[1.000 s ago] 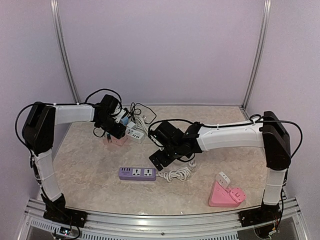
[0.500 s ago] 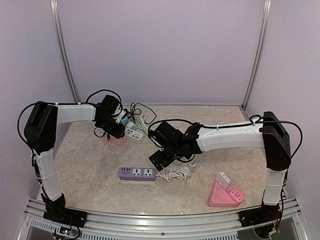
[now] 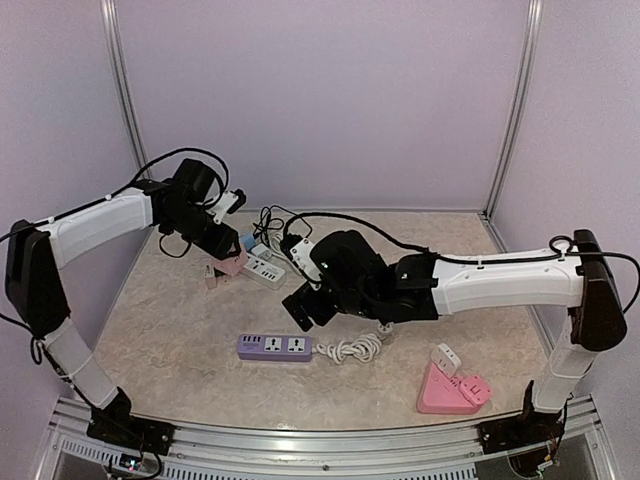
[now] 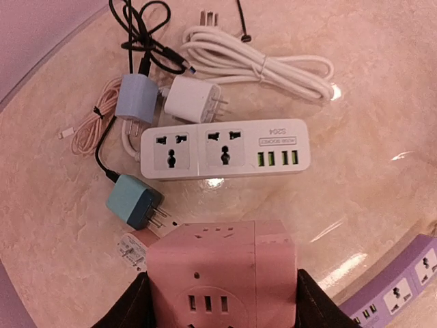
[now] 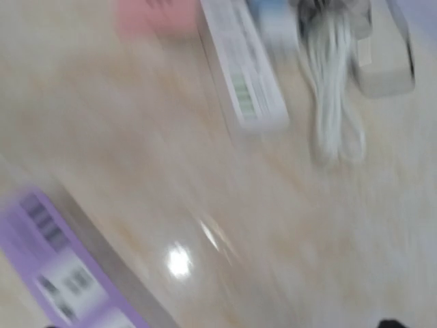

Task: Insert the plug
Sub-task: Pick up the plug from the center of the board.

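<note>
The pink cube socket's loose end (image 5: 157, 20) juts past my left gripper's fingers, so my right gripper goes to the left in the top view onto it next.
My left gripper (image 3: 222, 254) is shut on a pink cube socket (image 4: 222, 273), with black fingers (image 4: 130, 311) on both its sides, at the back left (image 3: 232, 263). Beyond it lie a teal plug adapter (image 4: 133, 200) and a white power strip (image 4: 225, 148). A light blue adapter (image 4: 135, 98) and a white charger (image 4: 193, 99) lie behind the strip. My right gripper (image 3: 300, 312) hangs empty above the table, just past the purple power strip (image 3: 274, 346). Its wrist view is motion-blurred. Only a dark fingertip (image 5: 390, 323) shows at the bottom edge, jaws wide apart.
A coiled white cable (image 4: 259, 61) and black wires (image 4: 147, 34) lie at the back. The purple strip's white cord (image 3: 350, 348) is bundled to its right. A pink triangular socket (image 3: 452, 388) with a white plug (image 3: 445, 357) stands front right.
My left arm has risen, lifting the pink cube in its jaws. My right arm has risen and is moving fast, blurring its view.
</note>
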### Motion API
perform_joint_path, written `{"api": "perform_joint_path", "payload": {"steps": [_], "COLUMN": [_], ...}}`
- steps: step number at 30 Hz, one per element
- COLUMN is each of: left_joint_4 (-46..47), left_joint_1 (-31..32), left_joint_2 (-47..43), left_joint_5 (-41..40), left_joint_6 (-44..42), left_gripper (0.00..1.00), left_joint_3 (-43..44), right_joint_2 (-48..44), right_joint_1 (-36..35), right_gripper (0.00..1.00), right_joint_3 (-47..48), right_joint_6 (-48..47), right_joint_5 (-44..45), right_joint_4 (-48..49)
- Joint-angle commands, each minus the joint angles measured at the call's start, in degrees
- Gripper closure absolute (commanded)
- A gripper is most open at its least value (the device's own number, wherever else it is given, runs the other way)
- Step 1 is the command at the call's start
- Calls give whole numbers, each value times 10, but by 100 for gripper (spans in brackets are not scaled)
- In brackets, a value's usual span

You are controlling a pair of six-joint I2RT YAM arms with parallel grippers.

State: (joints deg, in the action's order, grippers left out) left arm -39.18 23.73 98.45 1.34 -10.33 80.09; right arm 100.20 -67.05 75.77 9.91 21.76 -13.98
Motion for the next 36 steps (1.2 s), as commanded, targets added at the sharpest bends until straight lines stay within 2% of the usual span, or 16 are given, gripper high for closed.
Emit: {"api": "perform_joint_path", "payload": {"steps": [1,5,9,14,20,25,28,30,33,36], "left_joint_4": [-73,-108,-143,-151,-151,-143,-139,-138,-138,-139], "left_joint_1": [50,93,105,125,133,134,134,134,134,134], "left_joint_2": [-121,-186,-197,-197,-192,-190,-188,-187,-189,-189], "left_joint_5": [77,109,153,163,191,177,180,186,180,172], "left_joint_6": [-11,-6,14,24,41,41,46,47,44,42], "left_gripper": [100,100,100,100,100,100,100,100,100,100], "left_joint_3": [28,47,79,84,104,108,108,107,104,99], "right_joint_2": [-14,8,29,61,97,102,108,111,104,92], "right_joint_1": [-30,-41,-47,-49,-49,-49,-49,-49,-48,-48], "right_gripper": [0,0,0,0,0,0,2,13,46,68], "right_joint_3": [-6,17,34,71,93,96,106,109,102,102], "right_joint_6": [-81,-151,-202,-226,-257,-248,-238,-232,-215,-195], "right_joint_5": [36,60,28,64,68,28,63,104,108,96], "right_joint_4": [179,293,358,360,351,342,341,339,337,320]}}
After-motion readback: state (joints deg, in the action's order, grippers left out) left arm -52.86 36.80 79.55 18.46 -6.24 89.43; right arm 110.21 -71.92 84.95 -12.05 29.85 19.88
